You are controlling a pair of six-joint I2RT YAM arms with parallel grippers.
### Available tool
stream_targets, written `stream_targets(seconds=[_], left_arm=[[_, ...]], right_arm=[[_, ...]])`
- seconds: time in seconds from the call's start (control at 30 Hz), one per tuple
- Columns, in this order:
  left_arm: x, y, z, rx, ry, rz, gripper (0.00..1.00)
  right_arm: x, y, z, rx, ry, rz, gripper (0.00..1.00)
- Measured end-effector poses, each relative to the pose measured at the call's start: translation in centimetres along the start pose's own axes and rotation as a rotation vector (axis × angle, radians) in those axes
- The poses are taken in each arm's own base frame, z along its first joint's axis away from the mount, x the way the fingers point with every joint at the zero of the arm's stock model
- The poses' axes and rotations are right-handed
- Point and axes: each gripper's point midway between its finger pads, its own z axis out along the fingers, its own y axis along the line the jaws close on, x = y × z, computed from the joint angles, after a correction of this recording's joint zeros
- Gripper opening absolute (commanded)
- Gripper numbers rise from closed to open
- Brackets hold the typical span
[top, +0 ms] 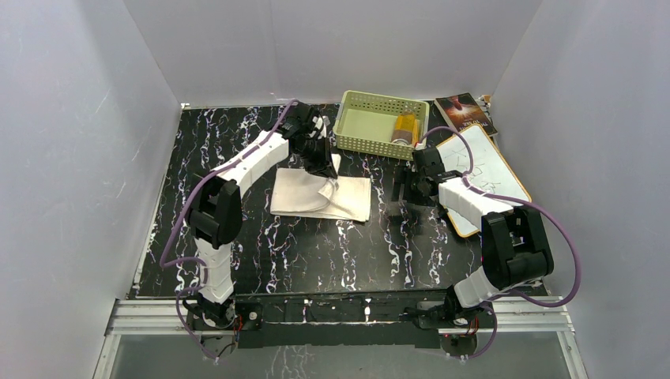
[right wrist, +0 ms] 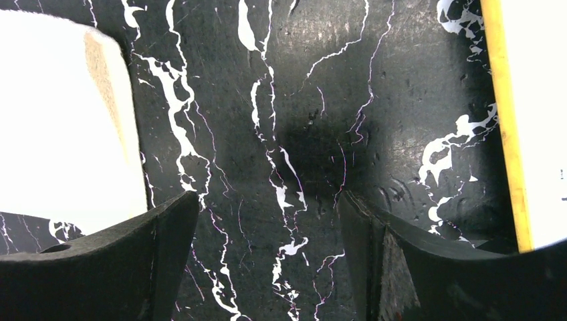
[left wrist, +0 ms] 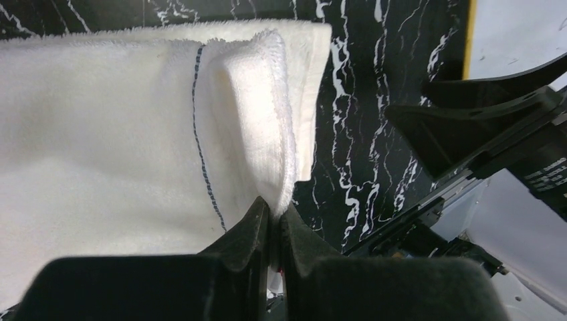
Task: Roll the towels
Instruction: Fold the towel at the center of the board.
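Observation:
The lifted edge goes with my left gripper to the right in the top view, over the towel's uncovered end [top: 359, 192] [left wrist: 310, 87], for release next, since its fold stops short there.
The cream-white towel [top: 304, 195] lies on the black marble table, with its left end lifted over towards the right. My left gripper [top: 325, 172] is shut on that lifted corner; in the left wrist view the jaws [left wrist: 275, 212] pinch the towel's hemmed fold [left wrist: 257, 114]. My right gripper [top: 403, 192] is open and empty, just above bare table to the right of the towel. The right wrist view shows its fingers [right wrist: 267, 214] spread wide, with the towel's edge [right wrist: 60, 120] at the left. The mustard-yellow and brown towel [top: 405, 128] lies rolled in the basket.
A pale green basket [top: 365, 118] stands at the back centre. A white board with orange rim [top: 486, 170] lies at the right, and shows in the right wrist view [right wrist: 535, 100]. A dark book [top: 464, 113] lies behind it. Grey walls enclose the table.

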Motion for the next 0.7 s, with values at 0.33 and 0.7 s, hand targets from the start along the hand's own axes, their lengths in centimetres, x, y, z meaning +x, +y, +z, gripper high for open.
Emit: stream_targets(seconds=[0.33, 0.7], left_arm=[[-1.3, -2.7, 0.9, 0.068, -0.073, -0.006, 0.00], [0.6, -4.9, 2.1, 0.106, -0.039, 0.007, 0.00]], right_arm=[[0.1, 0.0, 0.0, 0.000, 0.001, 0.000, 0.75], [0.7, -0.3, 0.2, 0.005, 0.015, 0.000, 0.75]])
